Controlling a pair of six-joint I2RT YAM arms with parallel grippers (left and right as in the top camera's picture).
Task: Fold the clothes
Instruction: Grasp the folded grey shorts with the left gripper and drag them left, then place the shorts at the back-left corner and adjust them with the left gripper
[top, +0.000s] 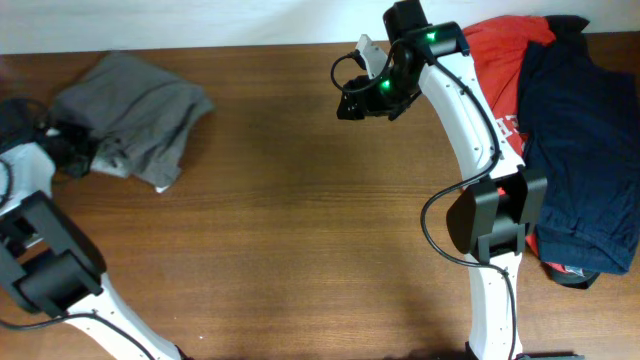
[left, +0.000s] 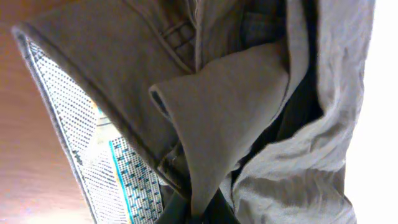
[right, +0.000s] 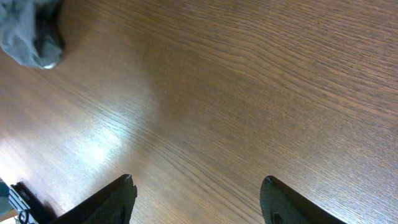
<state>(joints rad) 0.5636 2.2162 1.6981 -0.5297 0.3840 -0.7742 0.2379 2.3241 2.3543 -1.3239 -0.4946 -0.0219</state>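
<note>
My left gripper drags the bunched shorts toward the bare wood to its left in the overhead view next, and releases the fold there.
The grey-khaki shorts (top: 135, 115) lie bunched and wrinkled at the table's far left. My left gripper (top: 80, 155) is at their lower left edge. In the left wrist view the shorts (left: 217, 106) fill the frame, with a belt loop, a pale patterned lining and a flap of cloth running down between my left fingers (left: 199, 214), which are shut on it. My right gripper (top: 348, 100) hovers over bare wood at the back middle, open and empty (right: 199, 186). A corner of the shorts (right: 25, 31) shows far off in the right wrist view.
A red printed T-shirt (top: 500, 50) and a dark navy garment (top: 585, 150) are piled at the right edge, beside the right arm's base. The wooden table (top: 300, 220) spans the view. Black cables (top: 15, 115) lie at the far left.
</note>
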